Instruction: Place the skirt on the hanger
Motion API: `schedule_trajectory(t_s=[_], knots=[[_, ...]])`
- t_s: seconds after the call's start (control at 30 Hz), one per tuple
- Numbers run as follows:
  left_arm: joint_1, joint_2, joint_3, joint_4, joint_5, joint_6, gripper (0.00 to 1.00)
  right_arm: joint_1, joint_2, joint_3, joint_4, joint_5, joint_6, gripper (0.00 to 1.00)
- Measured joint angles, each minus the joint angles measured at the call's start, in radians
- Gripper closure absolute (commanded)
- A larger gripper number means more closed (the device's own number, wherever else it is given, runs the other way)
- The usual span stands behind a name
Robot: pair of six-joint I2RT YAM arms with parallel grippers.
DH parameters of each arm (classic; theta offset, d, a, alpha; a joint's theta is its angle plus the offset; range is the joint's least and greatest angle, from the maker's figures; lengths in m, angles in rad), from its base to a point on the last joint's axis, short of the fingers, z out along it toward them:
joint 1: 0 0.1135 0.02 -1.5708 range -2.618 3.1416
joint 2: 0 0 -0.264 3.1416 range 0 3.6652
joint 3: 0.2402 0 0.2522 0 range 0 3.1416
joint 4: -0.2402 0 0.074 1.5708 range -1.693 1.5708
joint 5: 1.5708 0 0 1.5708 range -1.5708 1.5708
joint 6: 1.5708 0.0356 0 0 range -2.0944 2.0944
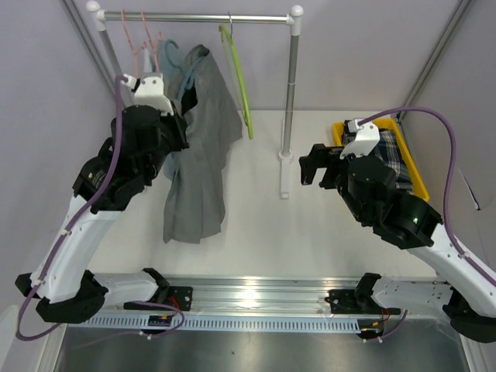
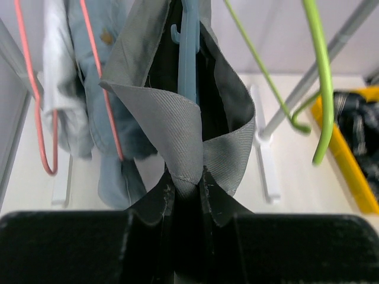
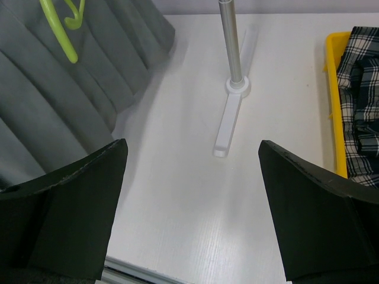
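Note:
The left gripper carries the blue hook outward to the bar's bare part (image 1: 188, 17) next and hangs it there, since the hook is still off the bar. Only then should it release the skirt's fold.
The grey skirt (image 1: 203, 151) hangs below the rail at the left, its hem reaching down to the table. In the left wrist view its waistband (image 2: 177, 118) folds around a light blue hanger (image 2: 188, 53), which shows inside the opening. My left gripper (image 2: 188, 184) is shut on the skirt's waistband fold, high up beside the rack (image 1: 184, 105). My right gripper (image 1: 314, 167) hovers open over the table's middle (image 3: 192, 154), nothing between its fingers, with the skirt's pleats (image 3: 53, 112) off to its left.
A green hanger (image 1: 242, 81) and pink hangers (image 1: 139, 39) hang on the rail (image 1: 201, 16). A denim garment (image 2: 98, 89) hangs left of the skirt. The rack's right post (image 1: 291, 85) and foot (image 3: 228, 124) stand mid-table. A yellow bin (image 1: 417, 177) holds plaid cloth (image 1: 391, 155).

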Motion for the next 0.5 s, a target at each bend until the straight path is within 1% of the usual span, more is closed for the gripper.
schedule_trajectory(t_s=[0.2, 0.5], knots=[[0.071, 0.072, 0.116, 0.063, 0.035, 0.026, 1.00, -0.002, -0.019, 0.000, -0.003, 0.000, 0.000, 0.02], [0.129, 0.169, 0.200, 0.123, 0.087, 0.082, 1.00, -0.004, -0.051, 0.000, -0.003, 0.000, -0.004, 0.02]])
